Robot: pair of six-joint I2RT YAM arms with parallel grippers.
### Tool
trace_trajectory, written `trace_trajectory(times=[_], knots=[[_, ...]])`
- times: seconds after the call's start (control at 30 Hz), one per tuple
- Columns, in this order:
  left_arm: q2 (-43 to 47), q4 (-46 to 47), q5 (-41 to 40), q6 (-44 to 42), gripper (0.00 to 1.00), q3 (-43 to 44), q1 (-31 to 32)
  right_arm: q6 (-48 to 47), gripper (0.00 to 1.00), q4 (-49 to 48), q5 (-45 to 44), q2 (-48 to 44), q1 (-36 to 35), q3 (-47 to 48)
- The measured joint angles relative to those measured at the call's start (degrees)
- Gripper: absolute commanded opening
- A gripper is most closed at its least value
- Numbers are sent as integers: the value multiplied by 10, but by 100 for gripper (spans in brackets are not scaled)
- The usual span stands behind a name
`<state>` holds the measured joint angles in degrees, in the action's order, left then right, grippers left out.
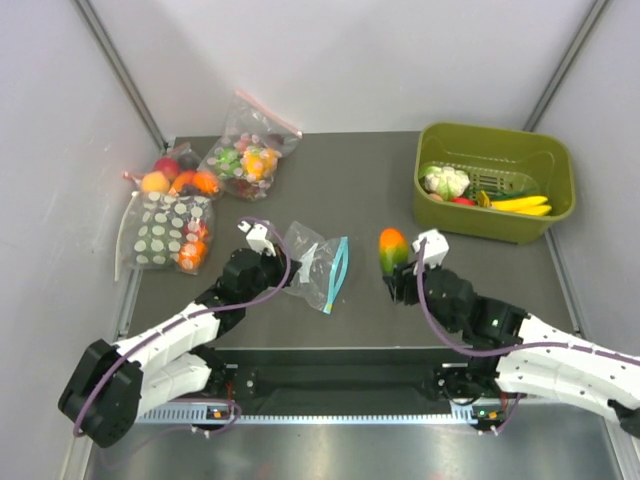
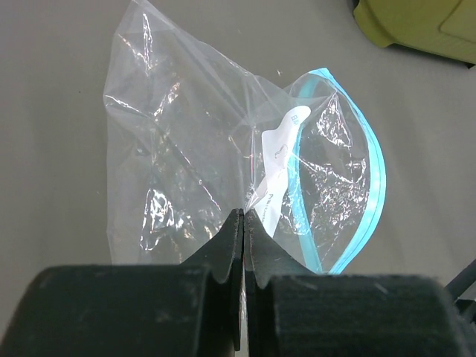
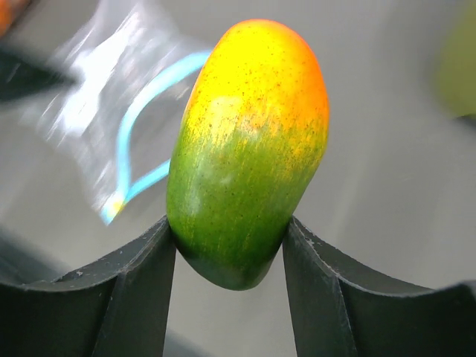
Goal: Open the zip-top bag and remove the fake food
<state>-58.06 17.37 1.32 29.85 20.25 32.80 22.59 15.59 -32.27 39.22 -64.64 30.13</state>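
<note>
The robot should move its right gripper outward and to the right in the top view, over the olive-green bin, and let go of the fruit, because other pieces are there.
The zip-top bag lies crinkled on the dark table, its light-blue zip strip parted so the mouth gapes; nothing shows inside it. My left gripper is shut on the bag's near edge, a thin film of plastic pinched between the jaws. In the top view that gripper sits at the bag's left side. Right of the bag, my right gripper holds a piece of the fake food, a green-and-orange fruit, upright above the table. Its fingers press the green lower end from both sides.
An olive-green bin with a white cauliflower and yellow pieces stands at the back right. A clear bag with a pink-red zip, a white-dotted bag and another clear bag of fruits lie at the back left. Walls close in on both sides.
</note>
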Motion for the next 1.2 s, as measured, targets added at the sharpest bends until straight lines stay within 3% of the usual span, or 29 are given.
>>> trace_trajectory(times=[0.2, 0.33, 0.47, 0.57, 0.7, 0.8, 0.83, 0.93, 1.2], knots=[[6, -14, 10, 0, 0, 0, -2, -93, 33, -17, 71, 14, 180, 82], [18, -23, 14, 0, 0, 0, -2, -126, 33, -48, 166, 46, 355, 151], [26, -24, 22, 0, 0, 0, -2, -131, 33, -77, 268, 120, 551, 204], [30, -26, 24, 0, 0, 0, -2, -131, 35, -84, 306, 209, 636, 245], [36, -34, 25, -1, 0, 0, -2, -131, 42, -85, 322, 303, 677, 271], [37, -44, 25, -5, 0, 0, -2, -131, 62, -84, 327, 344, 694, 280], [37, -46, 26, -6, 0, 0, -2, -130, 75, -85, 329, 353, 699, 282], [37, -50, 28, -11, 0, 0, -2, -133, 86, -88, 333, 367, 713, 285], [30, -50, 37, -15, 0, 5, -4, -134, 94, -96, 338, 365, 716, 288]])
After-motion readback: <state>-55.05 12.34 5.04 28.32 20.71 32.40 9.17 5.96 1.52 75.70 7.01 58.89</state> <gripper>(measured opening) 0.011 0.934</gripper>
